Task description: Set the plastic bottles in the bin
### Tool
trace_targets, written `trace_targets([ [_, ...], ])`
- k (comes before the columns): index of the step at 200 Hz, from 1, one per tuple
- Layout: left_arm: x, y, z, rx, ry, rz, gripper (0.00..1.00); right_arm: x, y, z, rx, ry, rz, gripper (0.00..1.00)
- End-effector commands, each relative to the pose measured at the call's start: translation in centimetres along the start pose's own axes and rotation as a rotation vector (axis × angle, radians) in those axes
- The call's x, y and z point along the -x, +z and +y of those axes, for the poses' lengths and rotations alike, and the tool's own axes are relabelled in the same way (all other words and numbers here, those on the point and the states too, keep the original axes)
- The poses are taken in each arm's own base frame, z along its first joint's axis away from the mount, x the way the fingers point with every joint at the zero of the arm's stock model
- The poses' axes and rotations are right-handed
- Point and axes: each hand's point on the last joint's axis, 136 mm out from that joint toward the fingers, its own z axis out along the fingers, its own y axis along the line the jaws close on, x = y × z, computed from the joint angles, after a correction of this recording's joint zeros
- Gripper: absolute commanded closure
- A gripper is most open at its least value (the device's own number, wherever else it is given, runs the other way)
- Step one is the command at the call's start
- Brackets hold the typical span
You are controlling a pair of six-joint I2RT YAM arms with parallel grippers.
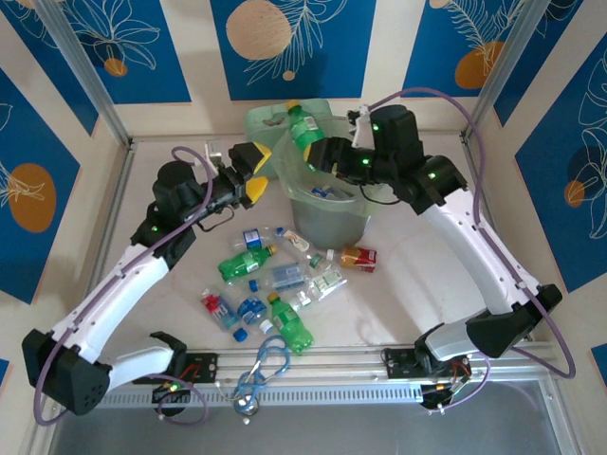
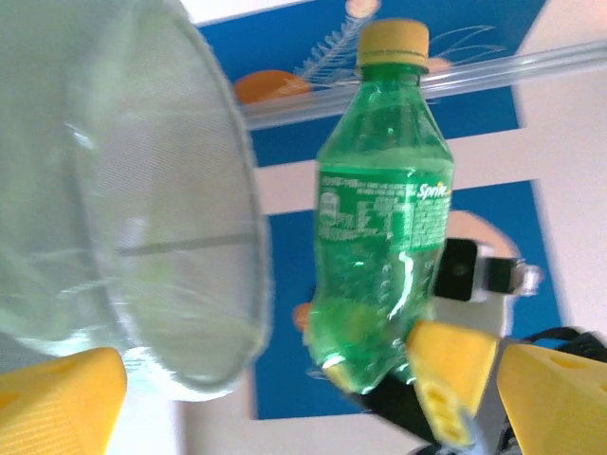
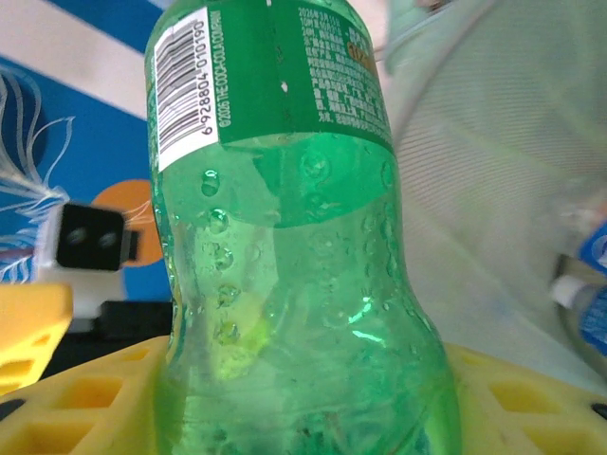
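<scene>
The right gripper shifts the green bottle (image 1: 303, 133) from the pale green box, over the bin's opening (image 1: 330, 193), and releases it there next, because it hangs across the bin's rim.
My right gripper (image 1: 322, 156) is shut on the base of a green bottle (image 1: 303, 133) with a yellow cap, holding it over the rim of the bin (image 1: 330, 220). That bottle (image 3: 294, 265) stands between the yellow fingers (image 3: 531, 398) in the right wrist view. My left gripper (image 1: 251, 175) is open beside the bin's left rim, nothing between its jaws. In the left wrist view the green bottle (image 2: 384, 218) hangs right of the bin (image 2: 123, 209). Several plastic bottles lie on the table, among them a green one (image 1: 245, 262) and a red-labelled one (image 1: 358, 257).
Blue-labelled bottles (image 3: 593, 284) lie inside the bin. Blue scissors-like loops (image 1: 268, 365) rest near the front rail. A pale green box (image 1: 266, 121) sits behind the bin. Metal frame posts (image 1: 85, 76) stand at the back corners.
</scene>
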Motion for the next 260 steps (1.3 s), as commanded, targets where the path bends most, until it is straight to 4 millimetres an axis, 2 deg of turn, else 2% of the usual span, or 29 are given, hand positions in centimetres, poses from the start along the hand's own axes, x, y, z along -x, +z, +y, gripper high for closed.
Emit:
trace_targets([
  [1, 0.5, -3.0, 2.0, 0.238, 0.218, -0.034, 0.00, 0.4, -2.4, -1.4, -0.063, 0.000, -0.013, 0.49],
  [41, 1.0, -6.1, 4.2, 0.403, 0.369, -0.072, 0.00, 1.1, -2.8, -4.8, -0.160, 0.031, -0.011, 0.49],
  [87, 0.4, -9.3, 9.4, 0.641, 0.414, -0.038, 0.00, 1.3, -1.1, -6.2, -0.189, 0.044, 0.026, 0.48],
  [137, -1.1, -12.0, 14.2, 0.796, 0.395, 0.005, 0.03, 1.5, 0.4, -6.6, -0.195, 0.041, 0.055, 0.46],
  [178, -2.5, -14.9, 18.2, 0.962, 0.336, 0.040, 0.10, 1.6, 0.7, -6.7, -0.201, 0.044, 0.055, 0.25],
  [196, -3.0, -16.2, 19.4, 1.017, 0.302, 0.042, 0.13, 1.7, 0.5, -6.5, -0.197, 0.040, 0.051, 0.19],
  [241, -4.7, -18.6, 22.2, 1.116, 0.203, 0.051, 0.18, 2.0, 0.0, -6.0, -0.192, 0.031, 0.039, 0.15],
  [260, -5.2, -19.8, 23.0, 1.157, 0.175, 0.044, 0.17, 1.9, -0.5, -5.2, -0.176, 0.018, 0.028, 0.15],
])
